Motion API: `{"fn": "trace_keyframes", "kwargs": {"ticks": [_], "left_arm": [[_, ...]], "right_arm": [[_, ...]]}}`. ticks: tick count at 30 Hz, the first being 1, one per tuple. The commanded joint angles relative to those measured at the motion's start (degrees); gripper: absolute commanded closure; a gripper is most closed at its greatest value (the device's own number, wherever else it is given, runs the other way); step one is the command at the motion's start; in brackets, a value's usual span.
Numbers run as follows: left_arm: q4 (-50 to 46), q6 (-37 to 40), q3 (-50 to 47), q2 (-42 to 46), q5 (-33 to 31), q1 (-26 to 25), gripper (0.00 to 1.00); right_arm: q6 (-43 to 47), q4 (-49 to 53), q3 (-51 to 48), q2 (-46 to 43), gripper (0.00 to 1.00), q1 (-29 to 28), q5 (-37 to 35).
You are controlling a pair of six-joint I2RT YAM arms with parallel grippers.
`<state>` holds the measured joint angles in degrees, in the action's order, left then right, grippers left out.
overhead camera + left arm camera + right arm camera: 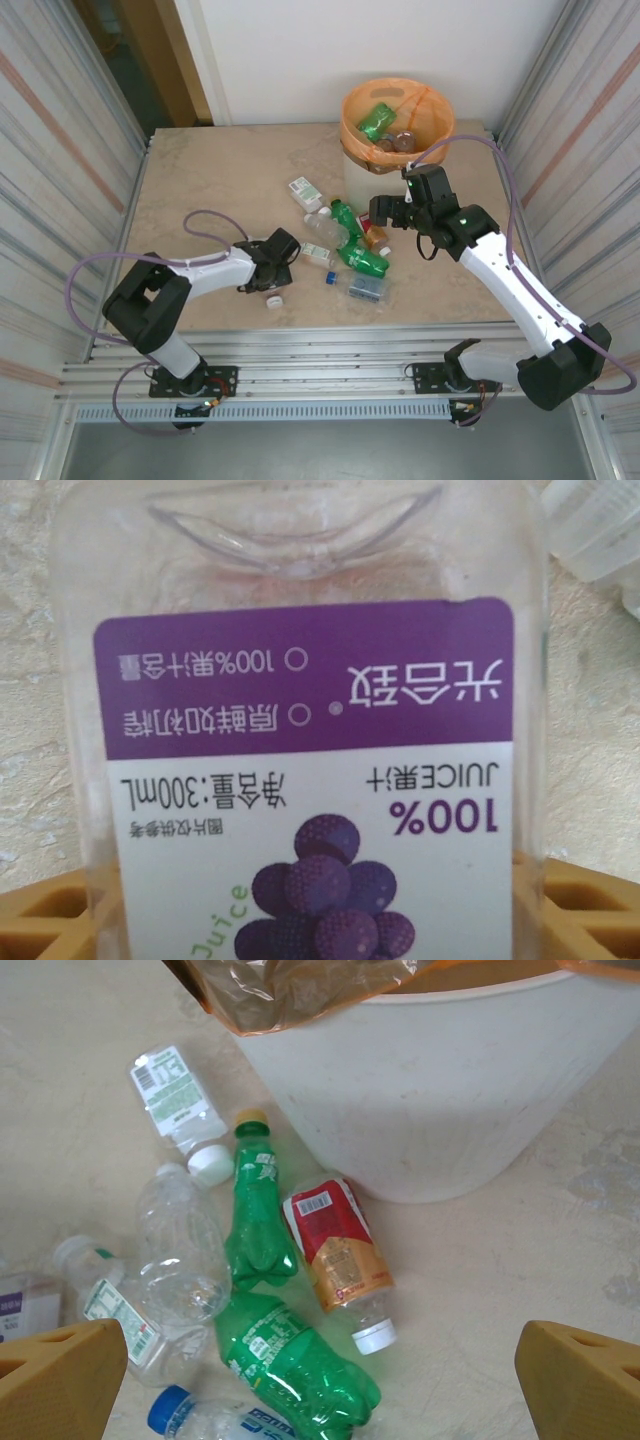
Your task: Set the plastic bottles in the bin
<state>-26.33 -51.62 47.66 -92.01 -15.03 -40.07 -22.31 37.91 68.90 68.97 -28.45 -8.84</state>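
Observation:
My open right gripper swings across the heap next, turning sideways to close on the grape-label bottle's base, since it sticks out free beyond my left gripper's fingers.
A clear juice bottle with a purple grape label lies between my left gripper's yellow fingers, which press on both its sides. That left gripper is low over the table's front left. My right gripper hovers open above a heap of plastic bottles beside the bin. Under the right gripper lie two green bottles, a red-and-gold labelled bottle, a crushed clear one and a blue-capped one. The cream bin with its orange bag holds several bottles.
A white-labelled bottle lies apart at the heap's far left. A small white cap sits near the left gripper. A flattened bottle lies at the heap's near edge. Striped curtains flank the table on both sides.

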Motion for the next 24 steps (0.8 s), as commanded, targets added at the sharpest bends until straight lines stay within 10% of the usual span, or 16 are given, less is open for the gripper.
{"fn": "trace_keyframes", "kwargs": {"ticks": [1,10,24], "left_arm": [[-0.7,0.4,-1.8,-1.1,1.4,0.9,0.37],[-1.1,6.5,-1.7,13.0,-3.0,0.7,0.51],[29.8,45.1,-7.8,34.7,3.8,-5.7,0.53]], "right_arm": [[-1.4,-0.2,1.5,-0.9,0.02,0.4,0.8],[-2.3,-1.8,0.7,-1.6,0.02,0.2,5.2],[-7.3,-12.3,6.1,3.6,0.02,-2.2,33.4]]}}
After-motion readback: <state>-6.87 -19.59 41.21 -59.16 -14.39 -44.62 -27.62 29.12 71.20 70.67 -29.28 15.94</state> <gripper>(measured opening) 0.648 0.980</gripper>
